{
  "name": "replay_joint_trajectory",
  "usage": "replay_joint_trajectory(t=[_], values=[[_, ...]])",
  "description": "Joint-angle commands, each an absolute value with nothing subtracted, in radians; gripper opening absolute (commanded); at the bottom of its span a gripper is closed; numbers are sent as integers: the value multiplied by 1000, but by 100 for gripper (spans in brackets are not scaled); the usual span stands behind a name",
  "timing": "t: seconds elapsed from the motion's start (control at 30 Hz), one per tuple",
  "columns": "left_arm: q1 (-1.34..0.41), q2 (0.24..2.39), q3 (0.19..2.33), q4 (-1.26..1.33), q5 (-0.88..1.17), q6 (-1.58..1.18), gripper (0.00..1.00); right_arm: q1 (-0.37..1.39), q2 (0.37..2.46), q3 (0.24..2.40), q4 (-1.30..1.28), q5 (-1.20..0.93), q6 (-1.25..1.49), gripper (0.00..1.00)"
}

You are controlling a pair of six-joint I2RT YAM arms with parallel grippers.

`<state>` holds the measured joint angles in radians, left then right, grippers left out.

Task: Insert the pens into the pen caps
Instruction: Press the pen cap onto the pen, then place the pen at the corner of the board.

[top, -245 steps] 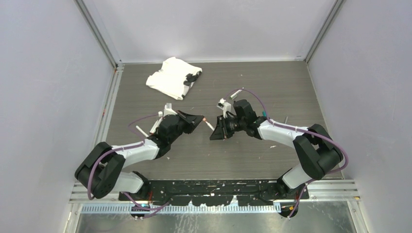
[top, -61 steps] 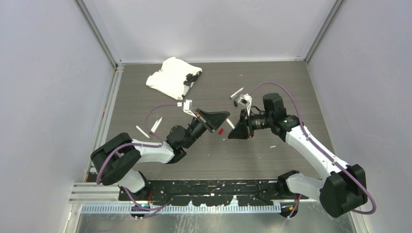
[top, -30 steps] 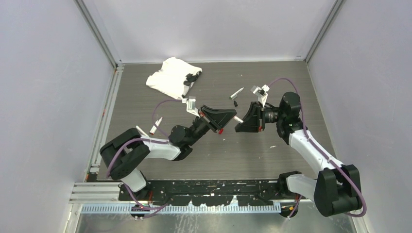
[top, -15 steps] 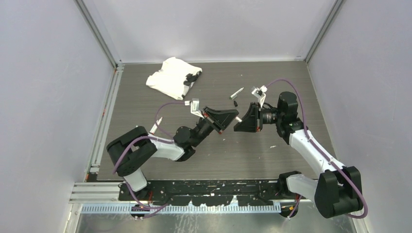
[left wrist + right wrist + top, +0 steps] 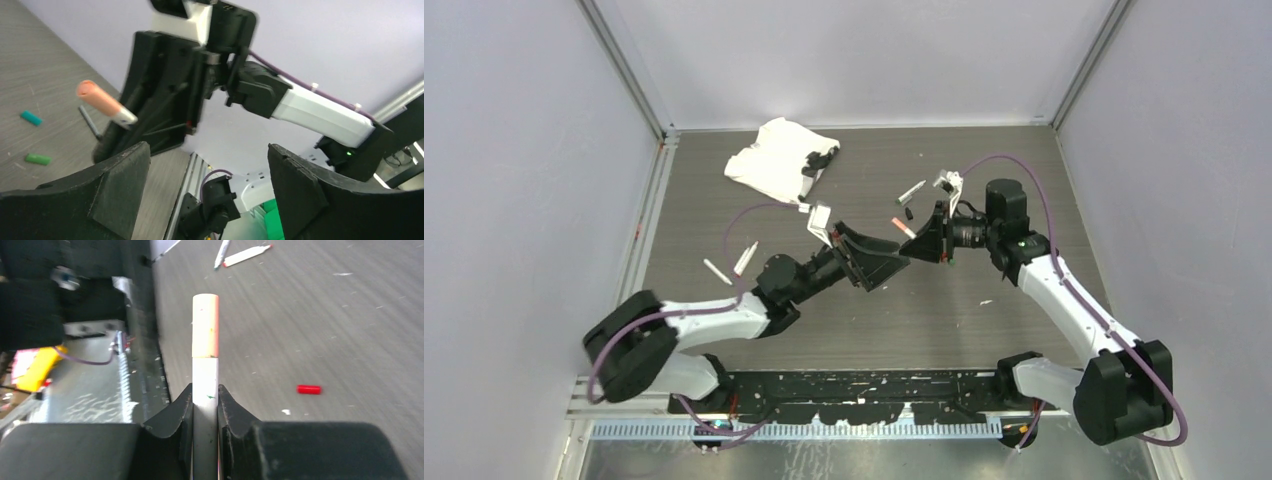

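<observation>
I will move my right gripper to the right in the top view next, then turn and lower it to free the white pen on the bare tabletop, since the pen carries its pink cap (image 5: pixel 205 325).
My right gripper (image 5: pixel 205 387) is shut on a white pen (image 5: pixel 205 377) that carries the salmon pink pen cap (image 5: pixel 205 325) on its tip. From above, this capped pen (image 5: pixel 904 228) sticks out of the right gripper (image 5: pixel 918 236) toward the left gripper (image 5: pixel 889 262). The left gripper (image 5: pixel 207 147) stands open and empty, a short way from the pink cap (image 5: pixel 102 100). A red cap (image 5: pixel 308 389), a teal cap (image 5: pixel 31 118) and a green cap (image 5: pixel 38 159) lie on the table. Two white pens (image 5: pixel 746 258) lie at the left, and a grey pen (image 5: pixel 911 191) lies behind the grippers.
A crumpled white cloth (image 5: pixel 779 160) with a dark patch lies at the back left. Grey walls with metal rails (image 5: pixel 639 240) enclose the wood-grain table on three sides. Small white flecks are scattered over the surface.
The left gripper has opened and risen toward the middle of the table, letting go of the pink cap, which stays on the pen. The right gripper has lifted slightly toward the back.
</observation>
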<state>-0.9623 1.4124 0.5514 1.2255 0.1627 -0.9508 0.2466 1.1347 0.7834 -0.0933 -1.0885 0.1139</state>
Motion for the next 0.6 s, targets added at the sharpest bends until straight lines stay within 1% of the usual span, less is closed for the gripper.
replay_joint_trajectory(t=[0.0,0.1,0.13,0.17,0.23,0.3,0.37,0.43,0.5,0.57], values=[[-933,1152,566,842,245,-792,90,221,1124,848,-168,-979,-51,1],[-925,947,570,517,191,-632,96,166,1102,853,-182,-946,-59,1],[-924,884,583,411,173,-572,99,149,1096,861,-203,-912,-75,1],[-924,832,598,308,159,-518,100,137,1095,872,-226,-869,-99,1],[-922,744,629,161,146,-426,100,118,1097,884,-257,-718,-134,3],[-921,688,671,43,124,-346,100,104,1114,888,-248,-511,-130,5],[-919,680,735,-97,94,-275,100,81,1148,895,-229,-320,-123,6],[-919,719,811,-233,69,-219,100,47,1201,905,-207,-150,-118,6],[-919,771,861,-321,42,-229,100,18,1263,922,-194,-67,-117,7],[-918,807,884,-375,71,-235,99,-21,1335,948,-180,-10,-119,8]])
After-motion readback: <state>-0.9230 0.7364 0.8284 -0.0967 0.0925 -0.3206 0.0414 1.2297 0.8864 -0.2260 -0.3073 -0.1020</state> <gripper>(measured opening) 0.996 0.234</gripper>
